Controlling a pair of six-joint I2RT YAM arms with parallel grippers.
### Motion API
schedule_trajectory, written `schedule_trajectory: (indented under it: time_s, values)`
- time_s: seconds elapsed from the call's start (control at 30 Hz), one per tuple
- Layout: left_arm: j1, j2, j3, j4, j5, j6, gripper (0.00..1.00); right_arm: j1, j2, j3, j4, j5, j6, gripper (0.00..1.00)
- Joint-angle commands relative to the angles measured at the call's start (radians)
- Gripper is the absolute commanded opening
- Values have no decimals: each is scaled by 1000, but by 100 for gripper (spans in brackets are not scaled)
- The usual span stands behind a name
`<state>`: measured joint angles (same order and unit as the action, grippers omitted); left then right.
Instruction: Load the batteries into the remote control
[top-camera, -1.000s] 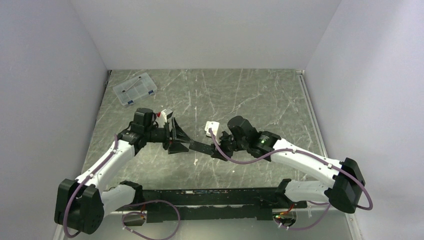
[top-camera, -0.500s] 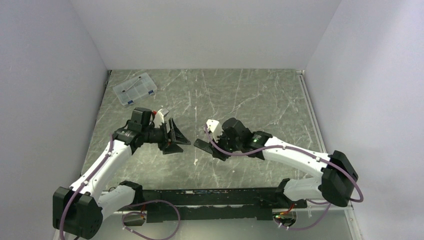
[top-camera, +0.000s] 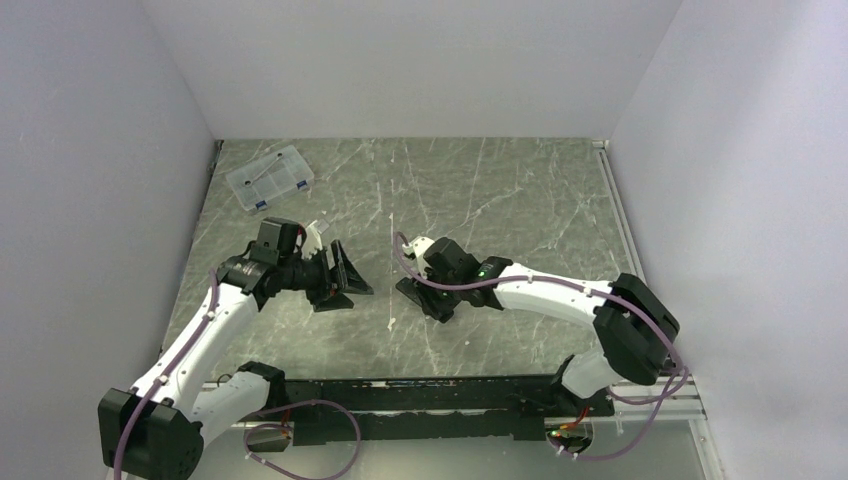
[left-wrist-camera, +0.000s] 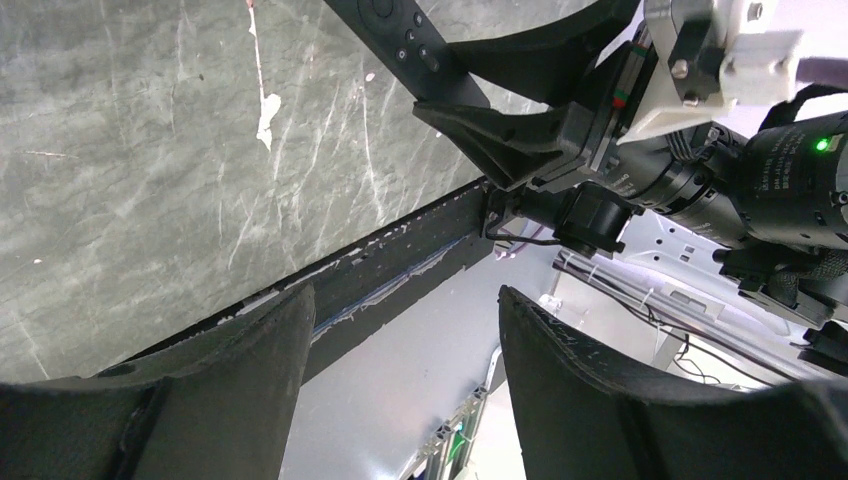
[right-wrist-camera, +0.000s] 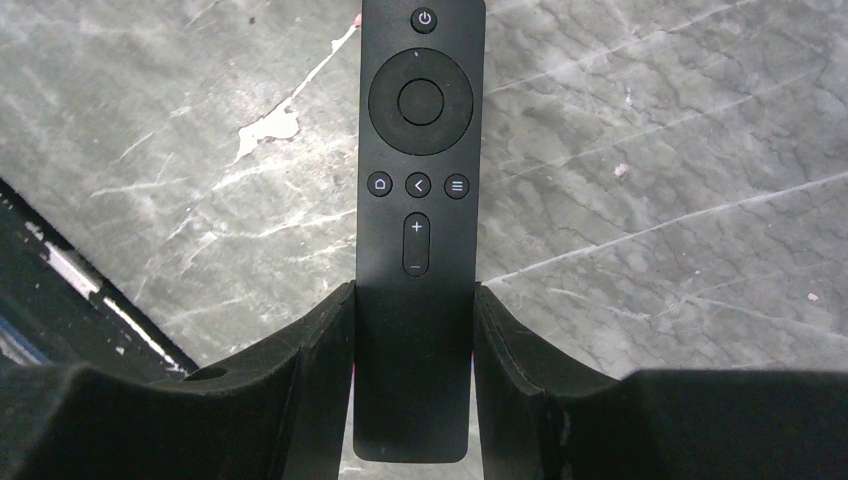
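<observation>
Next, my right gripper moves down, lays the remote control (right-wrist-camera: 420, 170) on the bare marble tabletop and releases it, since it still hangs just above that tabletop.
The remote control (right-wrist-camera: 420, 170) is a slim black bar, button side up, and my right gripper (right-wrist-camera: 412, 300) is shut on its lower end just above the marble table. In the top view the right gripper (top-camera: 428, 300) holds the remote (top-camera: 404, 288) near the table's middle, pointing left. My left gripper (top-camera: 342, 283) is open and empty, a short gap left of the remote's tip. In the left wrist view its jaws (left-wrist-camera: 400, 330) stand wide apart, with the remote (left-wrist-camera: 398, 32) and the right gripper (left-wrist-camera: 530, 135) ahead. The batteries are out of view.
A clear plastic compartment box (top-camera: 270, 178) sits at the table's far left corner. The black rail (top-camera: 430, 395) with both arm bases runs along the near edge. Grey walls close in the left, back and right sides.
The remote's tip was at my left gripper a second ago. The right gripper has since swung left and turned with the remote, and the left gripper has drawn back left, open.
</observation>
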<state>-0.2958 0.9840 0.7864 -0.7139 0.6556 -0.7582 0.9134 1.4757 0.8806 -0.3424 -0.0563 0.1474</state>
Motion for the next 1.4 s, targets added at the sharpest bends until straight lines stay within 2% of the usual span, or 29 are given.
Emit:
schedule_trajectory:
  time_s: [0.0,0.4,0.67,1.03,1.37]
  values:
    - [1,-19,25,-17,-16,27,73,-1,21,43,43,53,54,19]
    - [1,-25,39,-39,-26,38,73,-2,119,66,68,121,70,19]
    - [1,-27,31,-40,-26,39,73,-2,160,63,82,103,81,28]
    - [1,-21,16,-22,-12,32,73,-2,157,65,76,95,77,48]
    - [1,-19,17,-26,-17,36,74,-2,139,77,59,94,74,55]
